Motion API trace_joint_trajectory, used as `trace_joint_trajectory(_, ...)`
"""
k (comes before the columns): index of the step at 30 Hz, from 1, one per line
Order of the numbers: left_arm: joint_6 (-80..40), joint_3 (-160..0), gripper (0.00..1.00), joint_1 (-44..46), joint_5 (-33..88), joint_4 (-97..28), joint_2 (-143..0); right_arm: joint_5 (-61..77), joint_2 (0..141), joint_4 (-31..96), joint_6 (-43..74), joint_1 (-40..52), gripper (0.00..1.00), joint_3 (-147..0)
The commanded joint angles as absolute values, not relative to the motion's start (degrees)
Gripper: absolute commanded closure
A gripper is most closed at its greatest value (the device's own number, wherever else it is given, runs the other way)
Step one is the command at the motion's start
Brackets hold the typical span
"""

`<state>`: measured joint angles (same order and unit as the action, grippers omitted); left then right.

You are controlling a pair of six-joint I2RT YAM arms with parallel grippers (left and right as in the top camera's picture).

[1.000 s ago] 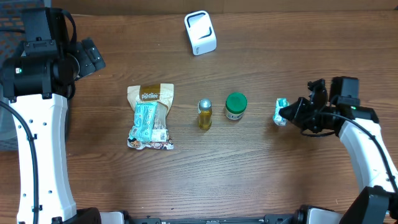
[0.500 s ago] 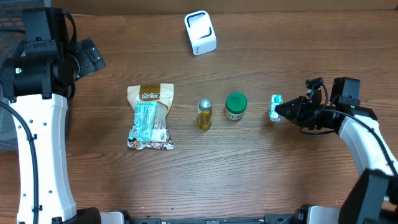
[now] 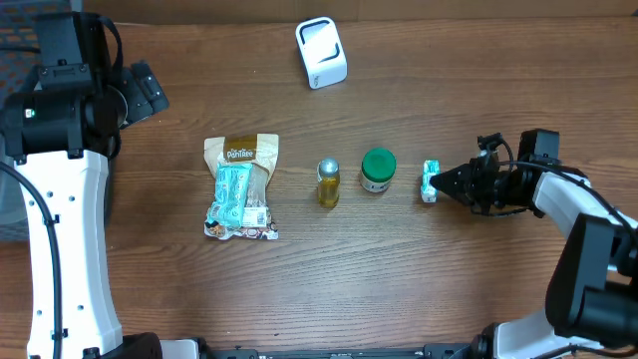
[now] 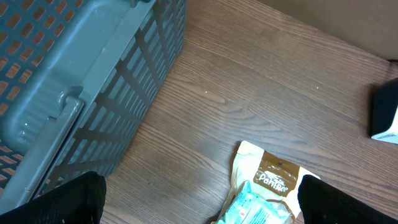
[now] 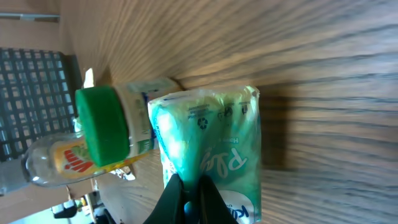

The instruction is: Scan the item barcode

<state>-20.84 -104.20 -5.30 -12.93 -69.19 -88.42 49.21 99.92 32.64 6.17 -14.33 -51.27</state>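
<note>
The packet in my right gripper comes down next onto the empty table just below, away from the green-lidded jar. Then the gripper lets go of the packet.
A small green tissue packet stands on edge just right of the green-lidded jar. My right gripper is shut on it from the right. In the right wrist view the black fingers pinch the wrapper's fold, and the packet lies close to the jar; no barcode shows on the visible face. The white scanner stands at the back centre. My left gripper hangs open and empty over the table's left side, above the top of a snack bag.
A small yellow bottle stands left of the jar. The tan and teal snack bag lies further left. A grey slatted basket fills the far left. The scanner's dark side shows at the right edge of the left wrist view.
My right gripper has carried the tissue packet leftward, closer to the green-lidded jar, and the packet has turned more on edge. The left arm has not moved.
</note>
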Motion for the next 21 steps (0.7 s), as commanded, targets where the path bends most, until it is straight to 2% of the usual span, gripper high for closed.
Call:
trace_joint_trajectory(1,-21.0,-104.2,0.00,-5.3,-13.9,-69.1,-88.5,50.2,102.0,32.4,4.4,-16.3,0.96,-50.9)
trace_joint_trajectory(12,-21.0,-104.2,0.00,-5.3,-13.9,-69.1,-88.5,50.0,103.4,32.2,4.0,-17.1,0.95,-50.8)
trace_joint_trajectory(16,-21.0,-104.2,0.00,-5.3,-13.9,-69.1,-88.5,49.6,103.4,32.2,4.0,-17.1,0.87,-50.8)
trace_joint_trajectory(21,-21.0,-104.2,0.00,-5.3,-13.9,-69.1,-88.5,49.5,103.4,32.2,4.0,-17.1,0.86,-50.8)
